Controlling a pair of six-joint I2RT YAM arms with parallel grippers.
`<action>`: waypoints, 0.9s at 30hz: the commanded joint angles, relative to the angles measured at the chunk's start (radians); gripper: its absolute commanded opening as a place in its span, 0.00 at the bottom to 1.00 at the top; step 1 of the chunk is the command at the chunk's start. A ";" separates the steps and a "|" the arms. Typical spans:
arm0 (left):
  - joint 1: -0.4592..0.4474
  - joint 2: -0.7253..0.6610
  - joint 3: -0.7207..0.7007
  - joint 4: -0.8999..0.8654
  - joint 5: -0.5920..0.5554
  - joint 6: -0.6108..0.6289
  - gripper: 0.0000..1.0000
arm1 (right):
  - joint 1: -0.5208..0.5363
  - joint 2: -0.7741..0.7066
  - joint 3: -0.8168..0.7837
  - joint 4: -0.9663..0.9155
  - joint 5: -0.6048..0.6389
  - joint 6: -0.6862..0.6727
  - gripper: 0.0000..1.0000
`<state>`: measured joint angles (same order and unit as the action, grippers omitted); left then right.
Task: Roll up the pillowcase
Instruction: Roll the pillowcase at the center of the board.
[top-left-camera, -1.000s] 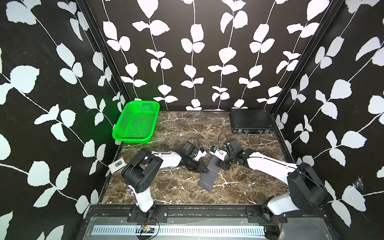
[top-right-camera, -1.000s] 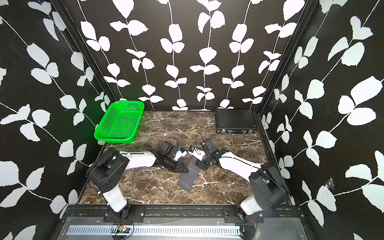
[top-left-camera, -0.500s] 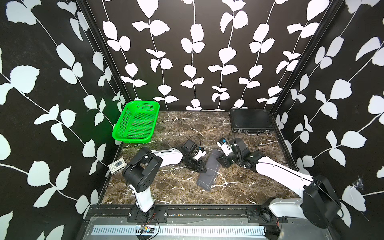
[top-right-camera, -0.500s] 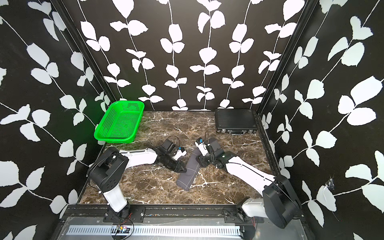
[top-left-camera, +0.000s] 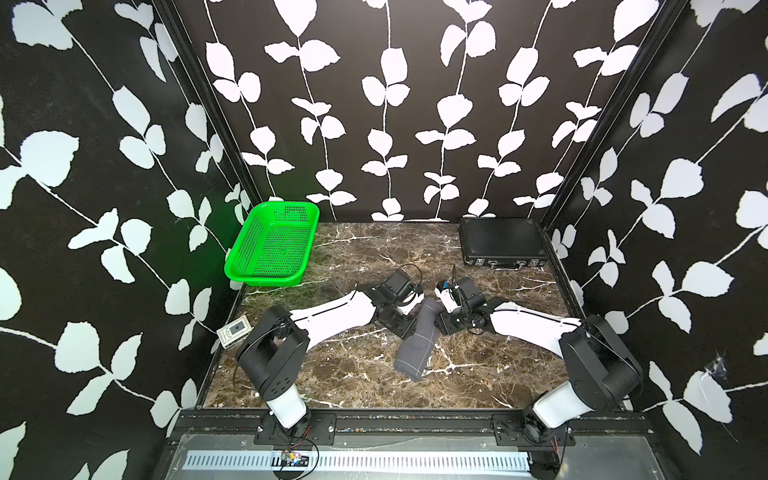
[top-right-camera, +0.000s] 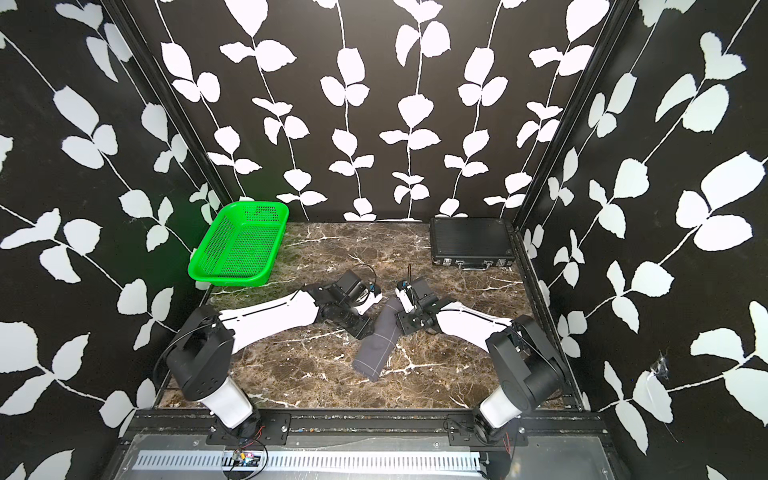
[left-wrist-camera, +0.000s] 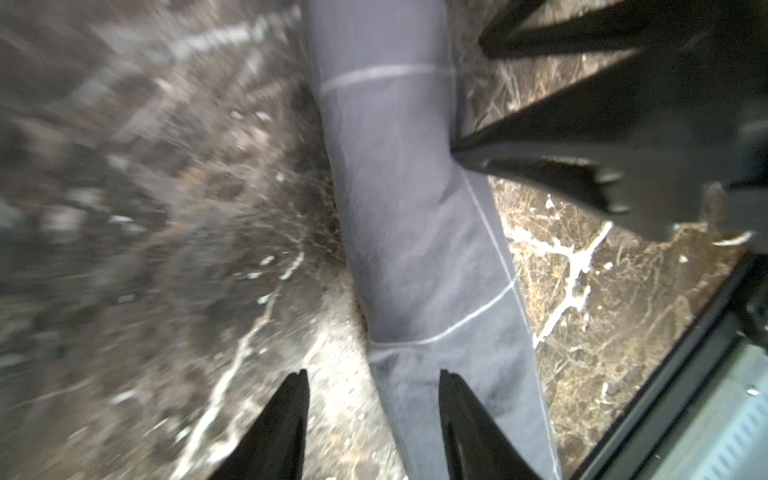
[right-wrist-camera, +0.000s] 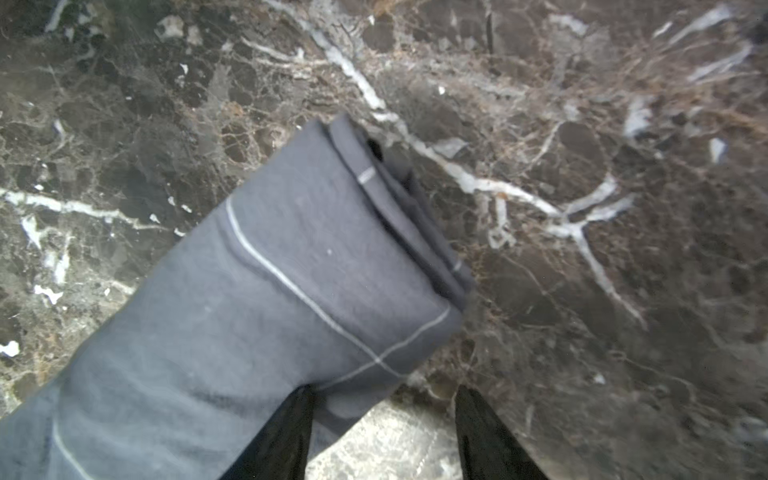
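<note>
The left gripper swings over the roll next, turning, and comes down onto the roll's long edge by my right gripper. The bare marble leaves room for the fingers.
The pillowcase (top-left-camera: 417, 341) (top-right-camera: 377, 341) is a dark grey roll with thin white grid lines. It lies slantwise on the marble table in both top views. My left gripper (top-left-camera: 406, 328) (left-wrist-camera: 372, 378) is low on the roll's left side and open. One finger is over the cloth's edge (left-wrist-camera: 415, 208) and the other over bare marble. My right gripper (top-left-camera: 441, 322) (right-wrist-camera: 382, 395) is open at the roll's far end (right-wrist-camera: 270, 291), one finger against the cloth. In the left wrist view its black fingers (left-wrist-camera: 540, 137) touch the roll's side.
A green mesh basket (top-left-camera: 272, 249) stands at the back left and a rigid black case (top-left-camera: 500, 243) at the back right. A small white device (top-left-camera: 233, 331) lies by the left wall. The black front rail (left-wrist-camera: 665, 374) runs close to the roll's near end.
My left jaws have opened wider beside the roll. The right arm swung out to the right and back, its gripper staying at the roll's far end. The roll has shifted only slightly.
</note>
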<state>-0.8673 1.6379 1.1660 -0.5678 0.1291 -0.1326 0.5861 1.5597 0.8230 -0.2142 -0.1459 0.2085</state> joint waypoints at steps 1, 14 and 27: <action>-0.073 -0.061 0.062 -0.121 -0.196 -0.025 0.52 | -0.002 -0.004 0.012 0.066 -0.056 0.051 0.57; -0.347 0.113 0.173 -0.131 -0.329 -0.174 0.52 | -0.222 -0.353 -0.106 -0.080 -0.047 0.072 0.65; -0.393 0.350 0.297 -0.269 -0.478 -0.197 0.53 | -0.419 -0.457 -0.142 -0.150 -0.027 0.017 0.67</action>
<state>-1.2533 1.9694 1.4330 -0.7643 -0.3073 -0.3172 0.1738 1.1133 0.6884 -0.3496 -0.1833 0.2504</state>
